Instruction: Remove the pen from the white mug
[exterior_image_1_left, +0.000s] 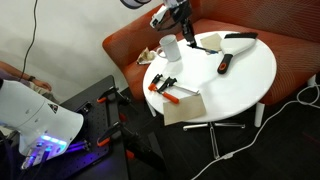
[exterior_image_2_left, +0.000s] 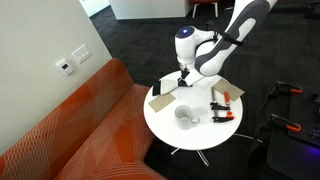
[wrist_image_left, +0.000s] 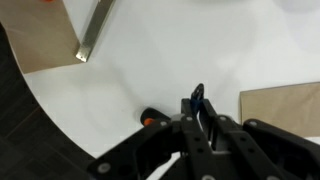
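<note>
My gripper holds the dark blue pen and needs to lower it first, then release it, so that the pen gets onto bare table top (exterior_image_1_left: 201, 64) (wrist_image_left: 196, 79), apart from the mug.
The white mug (exterior_image_1_left: 170, 47) stands upright on the round white table (exterior_image_1_left: 245, 80); it also shows in an exterior view (exterior_image_2_left: 186, 116). My gripper (exterior_image_1_left: 186, 30) hangs above the table beside the mug, apart from it, and shows in an exterior view (exterior_image_2_left: 183, 78) too. In the wrist view the gripper (wrist_image_left: 200, 108) is shut on a dark blue pen (wrist_image_left: 198, 98), whose tip sticks out between the fingers over the bare table top. The mug is out of the wrist view.
An orange-and-black clamp (exterior_image_1_left: 165, 86) and a brown cardboard piece (exterior_image_1_left: 185, 106) lie at the table's front. A tool with a black-and-orange handle (exterior_image_1_left: 225, 63) and a dark bar (exterior_image_1_left: 240, 37) lie further back. An orange sofa (exterior_image_2_left: 70, 130) curves round the table. Cables lie on the floor (exterior_image_1_left: 290, 105).
</note>
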